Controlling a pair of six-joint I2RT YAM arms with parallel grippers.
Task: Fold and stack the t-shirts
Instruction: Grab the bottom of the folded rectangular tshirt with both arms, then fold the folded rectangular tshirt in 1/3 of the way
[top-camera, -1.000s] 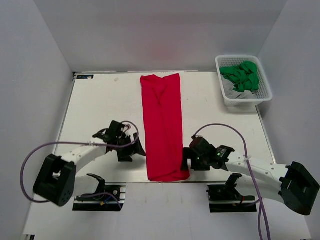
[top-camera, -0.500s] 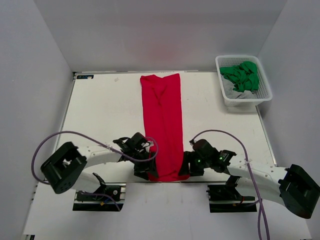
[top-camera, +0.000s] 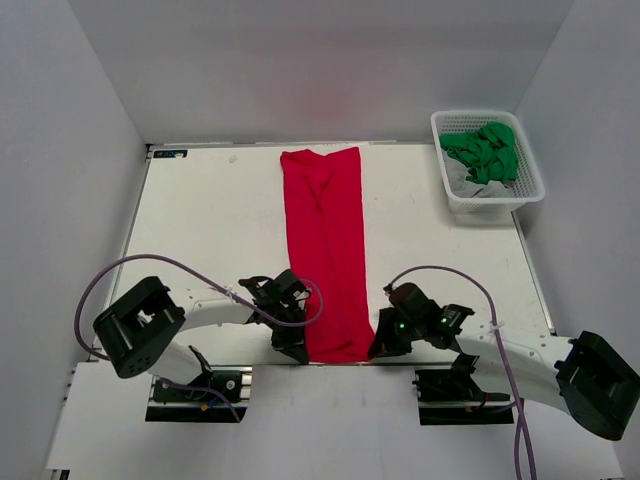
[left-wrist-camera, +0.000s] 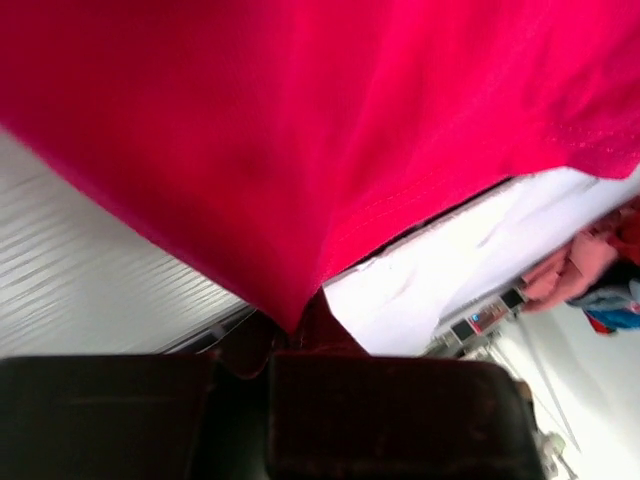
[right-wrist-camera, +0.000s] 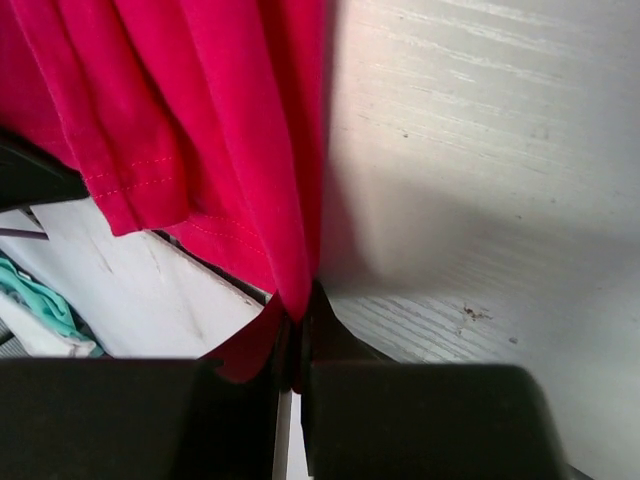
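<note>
Next, my right gripper rises, carries the red t-shirt's pinched near corner outward and lowers it. It releases the corner on top of the t-shirt (top-camera: 347, 188), short of its far end, since this fold should cover only part of the t-shirt's length.
A bright red t-shirt (top-camera: 325, 250) lies folded into a long narrow strip down the middle of the white table (top-camera: 200, 230), its near end at the table's front edge. My left gripper (top-camera: 297, 343) is shut on the strip's near left corner, and red cloth (left-wrist-camera: 300, 150) fills the left wrist view, pinched between the jaws (left-wrist-camera: 290, 335). My right gripper (top-camera: 378, 343) is shut on the near right corner; in the right wrist view the red hem (right-wrist-camera: 250, 180) runs down into the closed jaws (right-wrist-camera: 298, 330).
A white lattice basket (top-camera: 525, 190) with green cloth (top-camera: 483, 150) stands at the table's far right corner. White walls enclose the table on three sides. The arm bases (top-camera: 195, 390) sit below the front edge.
Both grippers moved in from either side to the shirt's near corners, then shut on the cloth. The shirt's near end is drawn slightly narrower.
</note>
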